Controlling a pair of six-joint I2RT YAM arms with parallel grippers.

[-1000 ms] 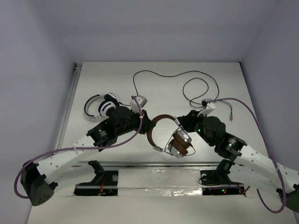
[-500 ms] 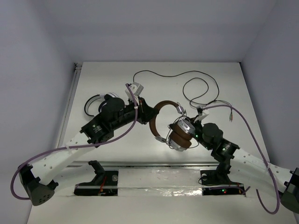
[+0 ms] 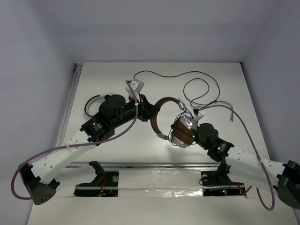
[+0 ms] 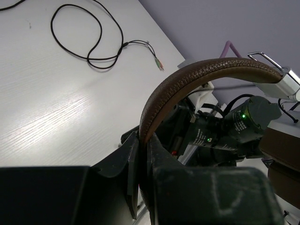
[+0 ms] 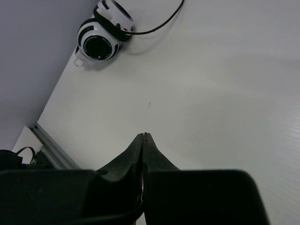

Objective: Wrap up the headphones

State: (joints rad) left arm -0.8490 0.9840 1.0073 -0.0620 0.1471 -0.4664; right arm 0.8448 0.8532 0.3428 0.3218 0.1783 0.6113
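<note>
Cable already circles the earcups, so next my left gripper lowers the lifted headband onto the bare middle of the tabletop below and releases it.
The headphones are lifted off the table at its middle, brown headband (image 3: 156,110) to the left, silver earcups with brown pads (image 3: 183,131) to the right. My left gripper (image 3: 150,114) is shut on the headband (image 4: 197,72), which rises from between its fingers (image 4: 143,140). My right gripper (image 5: 144,135) is shut; a thin dark strand runs into the gap low between its fingers. In the top view it sits right behind the earcups (image 3: 194,132), its tips hidden. The black cable (image 3: 199,75) loops over the far table (image 4: 93,33).
A white-and-black round headset (image 5: 101,40) lies at the far left, mostly hidden under my left arm in the top view (image 3: 93,101). The cable's plug ends (image 4: 157,61) lie at the far right. Grey walls enclose the table; the arm bases sit at the near edge.
My left gripper has lifted the headband higher. My right arm has swung in towards the near edge, and the earcups now sit against its wrist.
</note>
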